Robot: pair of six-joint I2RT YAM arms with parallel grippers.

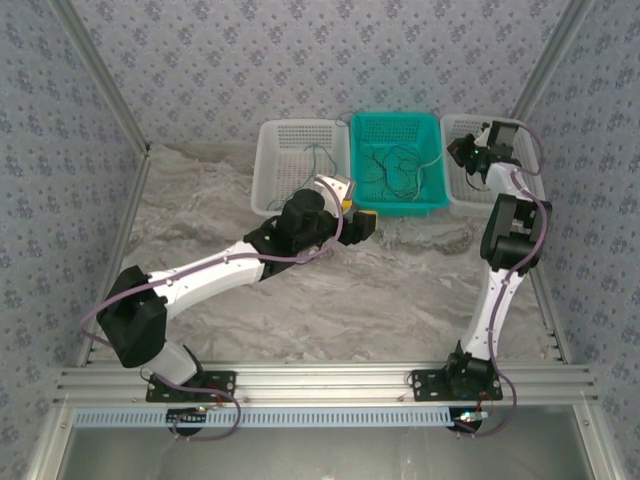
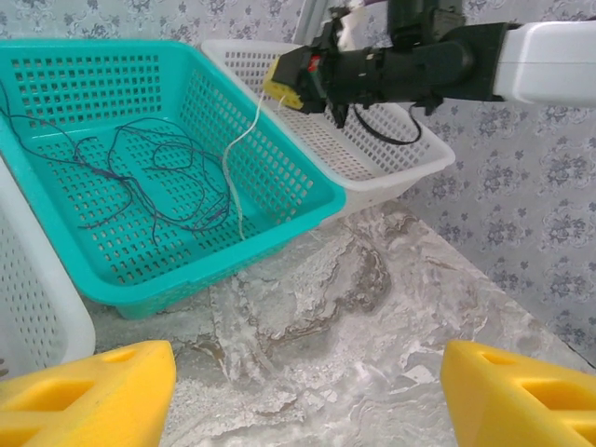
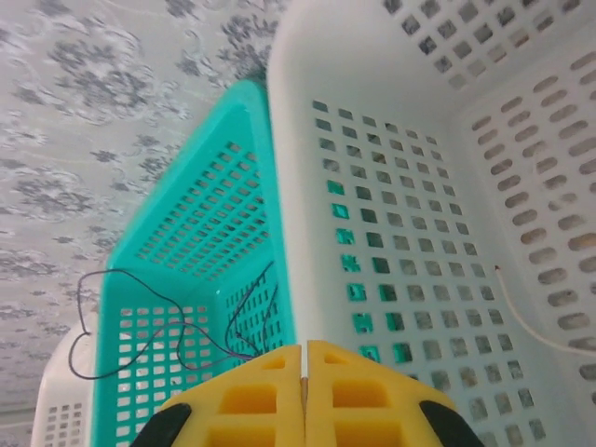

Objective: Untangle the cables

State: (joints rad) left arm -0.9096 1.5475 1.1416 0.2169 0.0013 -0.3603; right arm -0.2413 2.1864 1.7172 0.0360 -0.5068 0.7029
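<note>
The cable's tail still trails into the teal basket (image 2: 279, 186). I should next swing my right gripper farther over the bottom of the white basket below it and let go of the cable there.
A tangle of thin dark green and purple cables (image 2: 154, 177) lies in the teal basket (image 2: 279, 186), also seen from above as cables (image 1: 395, 165). My right gripper (image 2: 284, 86) hangs over the rim between the teal basket and the right white basket, shut on a whitish cable (image 2: 231, 158) that trails down into the teal basket. In the right wrist view the right gripper (image 3: 304, 358) has its yellow fingers pressed together. My left gripper (image 2: 307, 400) stands open over the marble table in front of the teal basket, with nothing between its fingers (image 2: 102, 391).
A white basket (image 1: 285, 175) on the left holds a thin green wire (image 1: 318, 158). The right white basket (image 3: 484, 186) holds a whitish wire (image 3: 531, 331). Patterned walls close in the back and sides. The marble table (image 1: 380, 290) lies bare in front of the baskets.
</note>
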